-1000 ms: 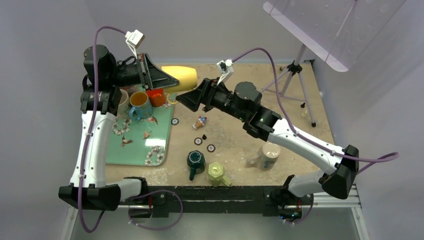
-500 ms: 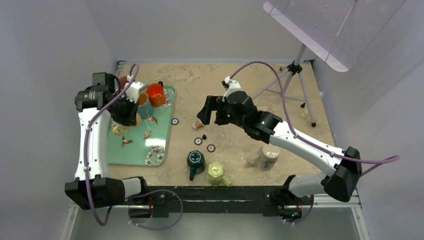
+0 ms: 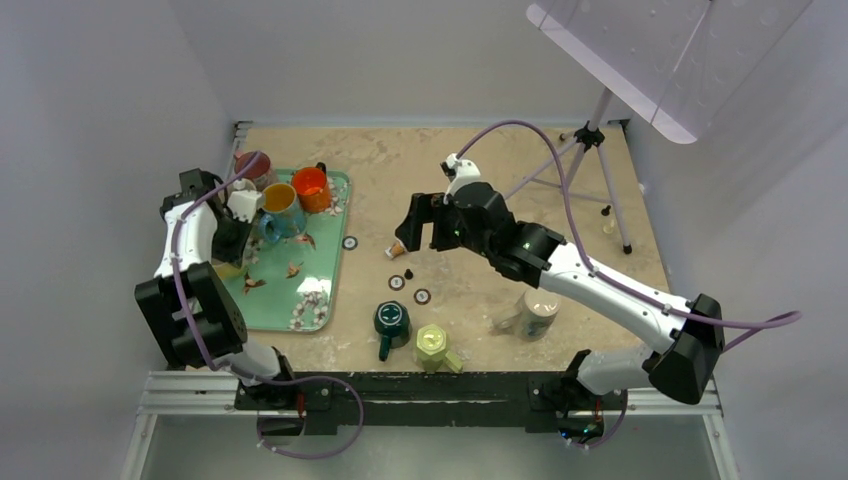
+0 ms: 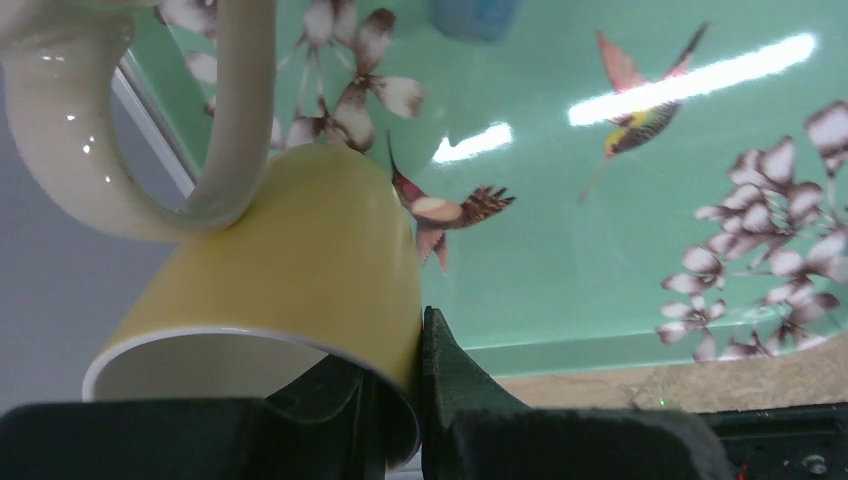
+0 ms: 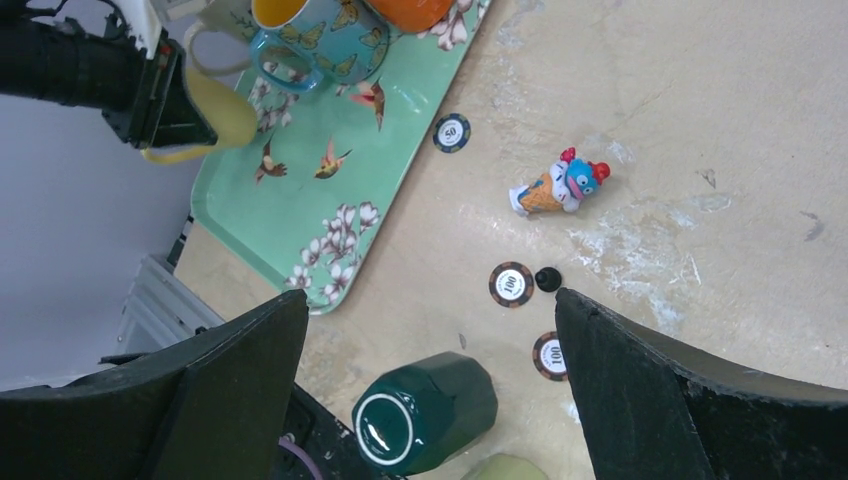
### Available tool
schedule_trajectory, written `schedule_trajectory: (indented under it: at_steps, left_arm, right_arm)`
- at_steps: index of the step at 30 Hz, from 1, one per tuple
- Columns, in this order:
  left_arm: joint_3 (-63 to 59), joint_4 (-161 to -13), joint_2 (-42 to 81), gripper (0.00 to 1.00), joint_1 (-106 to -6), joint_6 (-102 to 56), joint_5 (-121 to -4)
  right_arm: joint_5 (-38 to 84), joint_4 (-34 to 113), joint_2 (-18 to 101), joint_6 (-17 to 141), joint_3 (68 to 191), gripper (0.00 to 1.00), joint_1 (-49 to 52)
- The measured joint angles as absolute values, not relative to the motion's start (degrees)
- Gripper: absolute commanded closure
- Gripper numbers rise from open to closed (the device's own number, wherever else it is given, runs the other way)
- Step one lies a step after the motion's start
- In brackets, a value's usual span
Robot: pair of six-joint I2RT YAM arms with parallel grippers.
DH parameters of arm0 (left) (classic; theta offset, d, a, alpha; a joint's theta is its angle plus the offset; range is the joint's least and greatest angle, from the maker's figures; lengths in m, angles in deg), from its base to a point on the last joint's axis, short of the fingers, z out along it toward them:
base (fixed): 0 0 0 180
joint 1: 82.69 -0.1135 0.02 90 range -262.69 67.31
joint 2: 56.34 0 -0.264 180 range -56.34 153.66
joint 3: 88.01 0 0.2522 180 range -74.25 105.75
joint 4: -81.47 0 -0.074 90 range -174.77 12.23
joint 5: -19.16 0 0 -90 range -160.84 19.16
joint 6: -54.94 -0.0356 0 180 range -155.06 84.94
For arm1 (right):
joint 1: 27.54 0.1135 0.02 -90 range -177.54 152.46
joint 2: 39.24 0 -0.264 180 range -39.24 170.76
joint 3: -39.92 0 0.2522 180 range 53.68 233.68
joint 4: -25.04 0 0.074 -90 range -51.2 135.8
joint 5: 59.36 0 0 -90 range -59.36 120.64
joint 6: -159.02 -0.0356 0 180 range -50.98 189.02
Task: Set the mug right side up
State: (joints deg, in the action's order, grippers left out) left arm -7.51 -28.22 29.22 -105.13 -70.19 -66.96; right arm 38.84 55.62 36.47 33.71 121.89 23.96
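The robot's left gripper needs to lower the yellow mug onto the tray (image 4: pixel 600 230) beside the painted bird before it lets go of the mug's rim.
My left gripper (image 4: pixel 400 350) is shut on the rim of a yellow mug (image 4: pixel 270 260), one finger inside and one outside. The mug, with a yellow handle, lies tilted low over the left edge of the green floral tray (image 4: pixel 600 230). In the right wrist view the yellow mug (image 5: pixel 212 122) hangs from the left gripper (image 5: pixel 160 95). A dark green mug (image 3: pixel 391 320) and a pale green mug (image 3: pixel 433 343) stand upside down near the front edge. My right gripper (image 3: pixel 415 222) is open and empty above the table's middle; the dark green mug (image 5: pixel 425 412) is below it.
The tray (image 3: pixel 300 290) holds a blue butterfly mug (image 3: pixel 280 205), an orange mug (image 3: pixel 311 187) and a dark red one (image 3: pixel 250 165). A small toy (image 3: pixel 400 245) and poker chips (image 3: pixel 396 283) lie mid-table. A white mug (image 3: pixel 538 312) stands front right, a tripod (image 3: pixel 590 150) back right.
My left arm has swung down from the back to the tray's left edge, carrying the yellow mug. The right gripper moved away from it a second ago and has moved only slightly since.
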Motion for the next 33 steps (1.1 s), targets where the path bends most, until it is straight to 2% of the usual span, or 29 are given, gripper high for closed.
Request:
schedule_trajectory:
  at_steps: [8,9,11,13,14,15,21,26,30,33]
  left_arm:
    - [-4.89,-31.14,38.27,1.00,-105.87,-70.15,-68.56]
    - [-4.61,-31.60,38.53,0.93,-105.87,-70.17,-68.47]
    - [-3.67,-31.84,39.45,0.71,-105.87,-70.04,-68.34]
    - [-3.43,-31.93,39.64,0.55,-105.87,-69.99,-68.17]
    - [-3.38,-32.08,39.64,0.48,-105.87,-69.86,-68.12]
    - [-3.29,-32.17,39.64,0.45,-105.87,-69.82,-68.10]
    - [-0.61,-29.51,39.21,0.42,-105.87,-68.92,-66.68]
    - [5.10,-23.43,36.06,0.41,-105.74,-66.91,-64.12]
    - [8.64,-19.19,31.56,0.41,-104.67,-65.49,-60.89]
    - [10.58,-16.52,28.65,0.41,-102.96,-64.66,-58.27]
  right_arm:
    - [45.38,62.16,37.27,31.68,122.52,0.02,27.48]
    - [46.73,63.43,37.71,31.09,122.76,0.01,28.03]
    - [49.12,66.25,38.52,29.43,123.13,0.01,28.81]
    - [52.15,71.12,39.05,25.78,123.15,0.01,29.25]
    - [53.75,73.92,39.07,23.13,123.15,0.01,29.34]
    - [55.26,75.97,38.96,20.81,123.02,0.01,29.29]
    - [62.47,91.14,32.40,2.17,118.02,0.02,28.97]
    - [62.54,100.71,23.96,-11.01,110.74,0.09,28.97]
    - [61.31,104.23,23.57,-16.36,107.26,0.16,29.01]
    - [60.68,105.28,24.99,-18.42,105.62,0.17,29.01]
